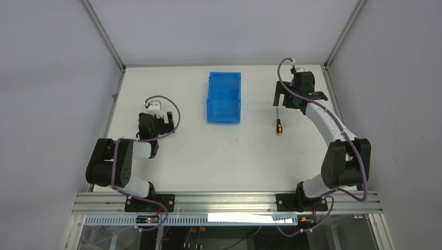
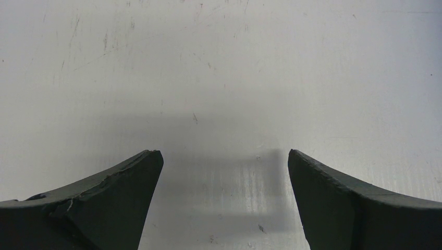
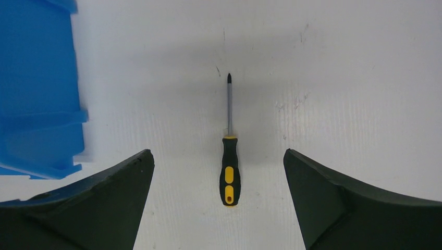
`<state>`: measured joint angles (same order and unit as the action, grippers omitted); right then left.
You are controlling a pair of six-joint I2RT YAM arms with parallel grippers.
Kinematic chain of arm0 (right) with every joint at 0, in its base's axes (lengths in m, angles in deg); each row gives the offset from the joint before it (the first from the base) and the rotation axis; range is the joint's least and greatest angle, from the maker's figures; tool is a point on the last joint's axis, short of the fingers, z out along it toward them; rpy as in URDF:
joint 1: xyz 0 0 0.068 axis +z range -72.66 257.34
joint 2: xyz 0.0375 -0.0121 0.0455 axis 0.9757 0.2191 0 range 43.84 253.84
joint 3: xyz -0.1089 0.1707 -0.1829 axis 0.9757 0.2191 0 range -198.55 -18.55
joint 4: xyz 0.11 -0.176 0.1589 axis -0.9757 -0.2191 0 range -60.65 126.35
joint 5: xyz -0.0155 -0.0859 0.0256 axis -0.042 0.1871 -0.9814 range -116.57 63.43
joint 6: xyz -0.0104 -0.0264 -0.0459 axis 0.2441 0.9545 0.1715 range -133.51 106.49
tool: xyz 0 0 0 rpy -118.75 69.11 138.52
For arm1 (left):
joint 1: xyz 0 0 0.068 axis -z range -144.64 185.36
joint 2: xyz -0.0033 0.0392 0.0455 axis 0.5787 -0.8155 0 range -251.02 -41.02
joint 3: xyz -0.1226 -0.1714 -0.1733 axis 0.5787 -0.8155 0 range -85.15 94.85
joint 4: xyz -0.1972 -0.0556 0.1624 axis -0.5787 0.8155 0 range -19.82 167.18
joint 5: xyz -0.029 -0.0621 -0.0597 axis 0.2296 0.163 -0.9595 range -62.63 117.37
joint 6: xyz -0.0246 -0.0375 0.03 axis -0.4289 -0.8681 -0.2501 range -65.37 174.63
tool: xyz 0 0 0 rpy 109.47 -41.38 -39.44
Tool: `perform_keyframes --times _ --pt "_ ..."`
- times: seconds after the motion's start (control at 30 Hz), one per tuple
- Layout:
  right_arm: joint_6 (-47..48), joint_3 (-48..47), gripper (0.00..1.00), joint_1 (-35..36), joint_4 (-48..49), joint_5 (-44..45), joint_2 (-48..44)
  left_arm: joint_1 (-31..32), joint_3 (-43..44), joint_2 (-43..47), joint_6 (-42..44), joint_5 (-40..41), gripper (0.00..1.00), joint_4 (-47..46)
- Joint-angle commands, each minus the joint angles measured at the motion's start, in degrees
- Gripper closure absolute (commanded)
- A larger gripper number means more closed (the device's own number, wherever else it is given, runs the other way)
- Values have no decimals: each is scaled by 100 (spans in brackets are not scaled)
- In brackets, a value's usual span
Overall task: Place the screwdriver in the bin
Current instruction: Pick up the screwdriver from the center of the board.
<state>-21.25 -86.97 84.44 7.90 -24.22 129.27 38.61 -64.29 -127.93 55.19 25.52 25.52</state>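
Note:
My right gripper moves down while drawing back next, and closes across the handle's middle. The screwdriver's handle lies below my right gripper and nearer the base.
The screwdriver, with a black and yellow handle, lies flat on the white table to the right of the blue bin. Its tip points to the far side. My right gripper hovers above it, open wide. In the right wrist view the handle lies between the two fingers and touches neither. My left gripper is open over bare table at the left, with nothing between its fingers. The bin looks empty in the top view.
Grey walls and metal frame posts enclose the table at the back and on both sides. The right arm arches along the right edge. The left arm is folded near its base.

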Motion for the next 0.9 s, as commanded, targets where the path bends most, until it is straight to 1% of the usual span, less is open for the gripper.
perform_keyframes --times 0.0,0.23,0.37,0.5,0.6,0.63,0.73,0.77,0.8,0.87 --pt "-146 396 1 -6 388 105 35 -76 102 58 -38 4 0 -157" --pt "-246 873 4 -8 435 131 364 -78 102 52 -41 4 0 -157" --pt "-270 1008 7 -6 445 46 703 -78 102 56 -46 1 0 -157" --pt "-253 1033 13 2 444 40 962 -72 102 61 -39 5 0 -157" --pt "-230 1018 23 3 420 80 1097 -70 102 52 -38 5 0 -162" --pt "-228 1015 27 3 407 93 1125 -75 102 58 -40 4 0 -157" --pt "-218 962 51 9 332 148 1196 -74 102 52 -39 4 0 -158" --pt "-203 934 56 16 288 163 1214 -75 102 59 -40 6 0 -157" --pt "-199 925 58 15 274 186 1230 -78 102 57 -45 1 0 -157" --pt "-176 906 67 41 224 235 1235 -78 103 57 -40 5 0 -157"
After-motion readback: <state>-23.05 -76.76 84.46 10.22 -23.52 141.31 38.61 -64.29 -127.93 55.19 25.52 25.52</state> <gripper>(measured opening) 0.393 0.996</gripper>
